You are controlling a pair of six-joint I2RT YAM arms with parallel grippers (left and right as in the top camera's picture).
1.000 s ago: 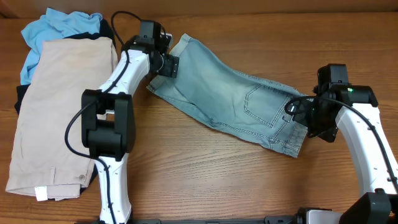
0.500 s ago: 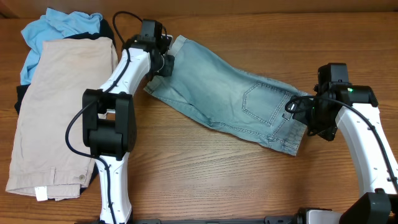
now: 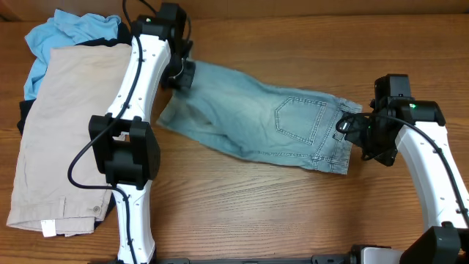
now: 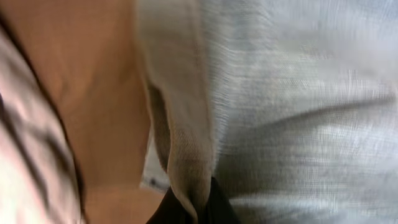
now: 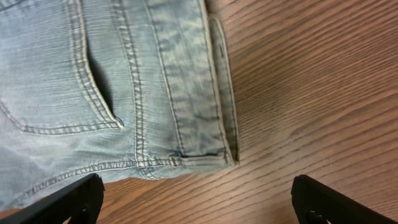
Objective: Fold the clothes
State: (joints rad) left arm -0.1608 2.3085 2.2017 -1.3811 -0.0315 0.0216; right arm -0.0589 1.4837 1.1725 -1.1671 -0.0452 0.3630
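My right gripper lowers and shifts to the left in the overhead view onto the waistband's edge (image 3: 344,159) (image 5: 217,145) next, since its open fingers are still over bare wood.
The light-blue denim shorts (image 3: 256,121) lie across the middle of the table, left end lifted, back pocket (image 3: 300,121) up. My left gripper (image 3: 183,75) is at their left leg end, shut on a fold of the hem. In the left wrist view the dark fingertips (image 4: 217,208) pinch that pale hem fold (image 4: 183,124), with denim (image 4: 298,112) spreading to the right. My right gripper (image 3: 357,139) stands open at the waistband end. In the right wrist view its gripper (image 5: 199,205) is over bare wood just off the waistband (image 5: 193,93), holding nothing.
Beige shorts (image 3: 69,132) lie flat at the left, over a sky-blue top (image 3: 66,33) and a black garment (image 3: 22,117). The wooden table (image 3: 278,213) runs bare along the front. The left arm's base (image 3: 124,150) stands between the two piles.
My left gripper has shut on the hem and moved left and up, dragging the denim shorts leftward. The right arm has stayed still and open.
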